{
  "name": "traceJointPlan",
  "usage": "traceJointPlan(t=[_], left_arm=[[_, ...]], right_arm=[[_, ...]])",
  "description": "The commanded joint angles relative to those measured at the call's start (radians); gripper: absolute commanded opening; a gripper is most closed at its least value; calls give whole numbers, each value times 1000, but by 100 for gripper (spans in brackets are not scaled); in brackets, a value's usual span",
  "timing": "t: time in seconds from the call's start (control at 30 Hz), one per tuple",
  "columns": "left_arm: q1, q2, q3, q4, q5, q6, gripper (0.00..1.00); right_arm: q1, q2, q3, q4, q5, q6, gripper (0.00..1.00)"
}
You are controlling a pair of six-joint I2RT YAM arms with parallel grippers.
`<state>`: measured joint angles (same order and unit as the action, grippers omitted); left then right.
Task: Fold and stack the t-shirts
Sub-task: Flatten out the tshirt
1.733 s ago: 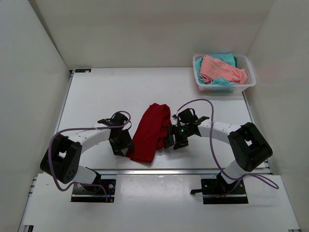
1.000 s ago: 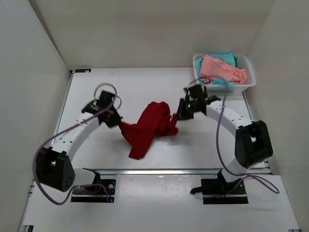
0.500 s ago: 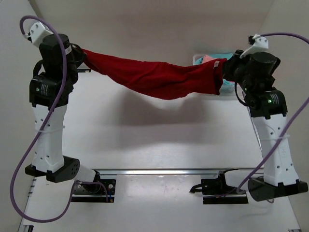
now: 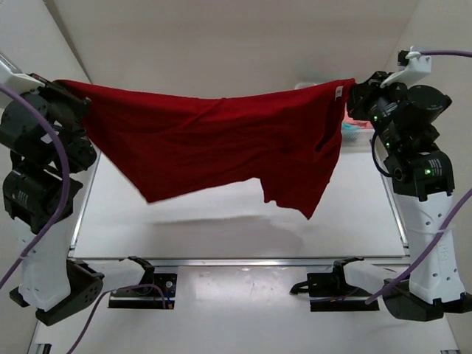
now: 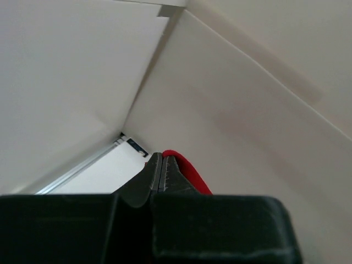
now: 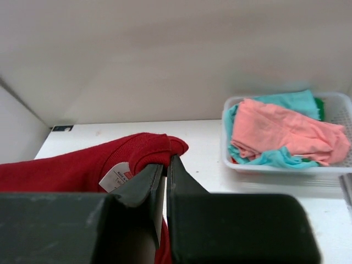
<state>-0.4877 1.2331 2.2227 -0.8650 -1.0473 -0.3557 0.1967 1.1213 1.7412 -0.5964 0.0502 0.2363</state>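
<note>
My left gripper is above the tabletop with the shirt hanging spread, so it should sweep down and outward to the white table's far corner and release the cloth.
The large dark red t-shirt (image 4: 221,144) hangs spread out high above the table, stretched between both raised arms. My left gripper (image 4: 68,92) is shut on its left corner, where a red fold (image 5: 184,168) shows beside the pinched jaws. My right gripper (image 4: 350,92) is shut on its right corner; the red cloth (image 6: 99,162) with its white label bunches over the closed fingers (image 6: 176,176). A salmon pink t-shirt (image 6: 286,132) lies on a teal t-shirt (image 6: 289,102) in the basket at the back right.
The white mesh basket (image 6: 280,168) stands on the table's back right; in the top view the hanging shirt and right arm mostly hide it. White walls close in the back and both sides. The white table (image 4: 221,228) lies below the shirt.
Both arms have risen from the table and spread apart, lifting the red t-shirt. It was a crumpled heap, and now hangs open as a wide sheet.
</note>
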Motion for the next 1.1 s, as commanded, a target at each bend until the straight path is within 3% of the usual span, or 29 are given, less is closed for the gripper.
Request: traceJointPlan(t=[0.0,0.1,0.17,0.3,0.37,0.4,0.43,0.47,0.5,0.53,0.57,0.6,0.67,0.83,0.93,1.07], left_arm=[[-57,29,-122,197,-198,258,0],[-78,63,-289,351,-261,391,0],[-68,95,-415,412,-237,400,0],[1,245,-459,331,-105,240,0],[140,345,-399,261,51,122,0],[310,523,-182,128,289,-54,0],[311,581,-179,127,291,-89,4],[380,644,-38,24,370,-109,16],[405,766,47,-39,392,-132,37],[440,848,189,-151,421,-137,39],[461,858,181,-205,437,-143,41],[477,827,139,-191,457,-152,43],[480,709,-150,-125,501,-164,43],[368,331,-734,-48,624,-216,53],[290,186,-953,-90,609,-267,54],[287,62,-1206,-153,624,-356,54]], right_arm=[[23,56,6,58,-36,17,0],[17,148,-17,55,-151,30,0],[24,228,-58,79,-174,49,0],[32,400,-51,139,-269,51,0],[37,565,41,144,-254,11,0],[40,738,233,112,-215,-35,2],[40,739,235,97,-196,-35,2],[18,802,303,87,-191,-13,26],[14,810,331,77,-156,6,38],[3,831,342,43,-121,12,43],[1,841,368,24,-101,-1,43],[-6,833,365,-11,-60,0,46],[-17,758,273,-14,-26,-18,54],[-51,488,-162,0,-27,60,53],[-25,372,-366,-2,-30,80,55],[52,266,-570,-36,36,60,56]])
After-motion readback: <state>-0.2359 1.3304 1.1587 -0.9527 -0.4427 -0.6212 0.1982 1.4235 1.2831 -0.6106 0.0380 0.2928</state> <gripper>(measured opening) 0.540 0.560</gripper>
